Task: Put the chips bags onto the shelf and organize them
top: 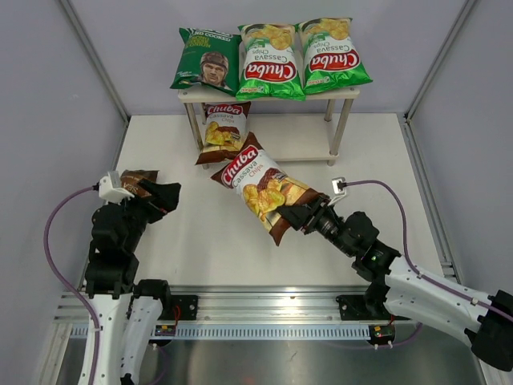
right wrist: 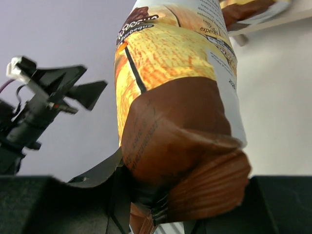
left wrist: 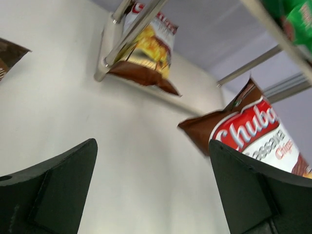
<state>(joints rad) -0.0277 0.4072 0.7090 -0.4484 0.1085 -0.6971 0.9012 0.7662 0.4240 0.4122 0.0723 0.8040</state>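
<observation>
The robot's right gripper will next move outward, turn the slanted bag straight and let it go on the lower level's middle (top: pixel 275 135), since that part of the board is bare.
On the top board of the shelf (top: pixel 298 147) lie three chips bags: a dark green one with a man's face (top: pixel 207 60) and two bright green Chuba bags (top: pixel 270 60) (top: pixel 333 54). A brown-and-white Chuba bag (top: pixel 224 128) lies at the left of the lower tier, its end hanging over the front edge. My right gripper (top: pixel 303 216) is shut on the bottom seam of a second brown-and-white Chuba bag (top: pixel 263 186) (right wrist: pixel 175 122), which slants toward the shelf. My left gripper (top: pixel 164 200) (left wrist: pixel 152 144) stands open and empty at the table's left. A dark brown bag (top: pixel 141 181) shows partly under it.
Grey walls enclose the white table on the left, right and back. A thin silver shelf leg (left wrist: pixel 131 29) and the lower-tier bag (left wrist: pixel 146 48) show ahead of the left gripper. A metal rail (top: pixel 264 309) runs along the near edge by the arm bases.
</observation>
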